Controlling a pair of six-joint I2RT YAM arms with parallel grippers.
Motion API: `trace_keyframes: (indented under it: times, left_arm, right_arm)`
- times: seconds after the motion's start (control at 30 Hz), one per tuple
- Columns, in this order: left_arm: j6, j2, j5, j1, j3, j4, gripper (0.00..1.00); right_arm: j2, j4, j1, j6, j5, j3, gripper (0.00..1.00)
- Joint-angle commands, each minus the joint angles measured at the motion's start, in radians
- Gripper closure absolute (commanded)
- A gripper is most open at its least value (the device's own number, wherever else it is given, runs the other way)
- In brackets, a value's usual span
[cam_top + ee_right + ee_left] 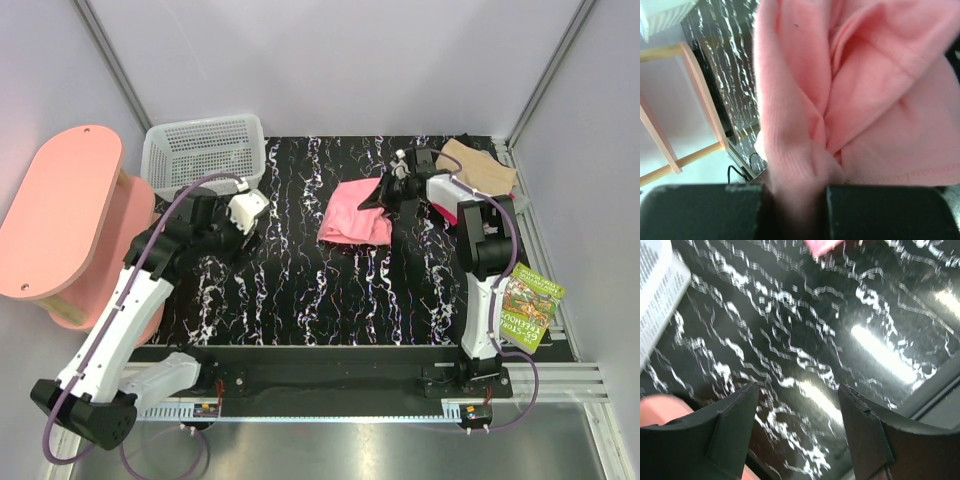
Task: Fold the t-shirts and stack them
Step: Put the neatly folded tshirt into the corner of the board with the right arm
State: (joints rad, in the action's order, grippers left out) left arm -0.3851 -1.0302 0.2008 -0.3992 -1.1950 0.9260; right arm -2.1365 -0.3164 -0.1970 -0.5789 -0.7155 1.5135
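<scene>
My right gripper holds the pink t-shirt and next needs to carry it over the tan folded t-shirt (pixel 480 165) and let it go. That tan t-shirt lies to the gripper's right in the top view.
A bright pink t-shirt (pixel 355 213) hangs from my right gripper above the black marbled table (pixel 300 300), right of centre. My right gripper (pixel 385 193) is shut on a ribbed fold of that pink shirt (pixel 795 165); the cloth is pinched between the two black fingers (pixel 705 210) and fills the right wrist view. A tan folded t-shirt (pixel 480 165) sits at the back right corner behind the right arm. My left gripper (pixel 797 425) hangs open over the bare table on the left, nothing between its fingers (pixel 730 425). In the top view the left gripper (pixel 245 212) is near the basket.
A white mesh basket (pixel 203 150) stands at the back left. A pink oval-topped stool (pixel 60 215) sits beside the table's left edge. A green book (pixel 528 298) lies at the right edge by the right arm's base. Grey walls enclose the back.
</scene>
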Motion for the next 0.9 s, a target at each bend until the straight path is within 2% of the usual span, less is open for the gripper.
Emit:
trace_keyframes:
  times: [0.0, 0.23, 0.53, 0.57, 0.67, 0.87]
  left_arm:
    - [0.035, 0.041, -0.008, 0.056, 0.074, 0.013, 0.30]
    - [0.052, 0.035, 0.011, 0.106, 0.106, -0.021, 0.30]
    - [0.043, 0.015, 0.015, 0.135, 0.101, -0.027, 0.30]
    - [0.043, 0.012, 0.017, 0.137, 0.101, -0.026, 0.30]
    - [0.045, 0.009, 0.020, 0.138, 0.101, -0.026, 0.30]
    - [0.041, 0.010, 0.012, 0.140, 0.107, -0.026, 0.30]
  right_arm:
    - [-0.036, -0.111, -0.007, 0.059, -0.024, 0.157, 1.00]
    - [-0.063, -0.282, 0.014, 0.113, -0.002, 0.413, 1.00]
    - [0.044, -0.326, 0.191, 0.097, -0.018, 0.464, 1.00]
    - [0.050, -0.325, 0.252, 0.091, -0.027, 0.465, 1.00]
    - [0.058, -0.325, 0.330, 0.082, -0.050, 0.482, 1.00]
    - [0.017, -0.328, 0.401, 0.042, -0.130, 0.570, 1.00]
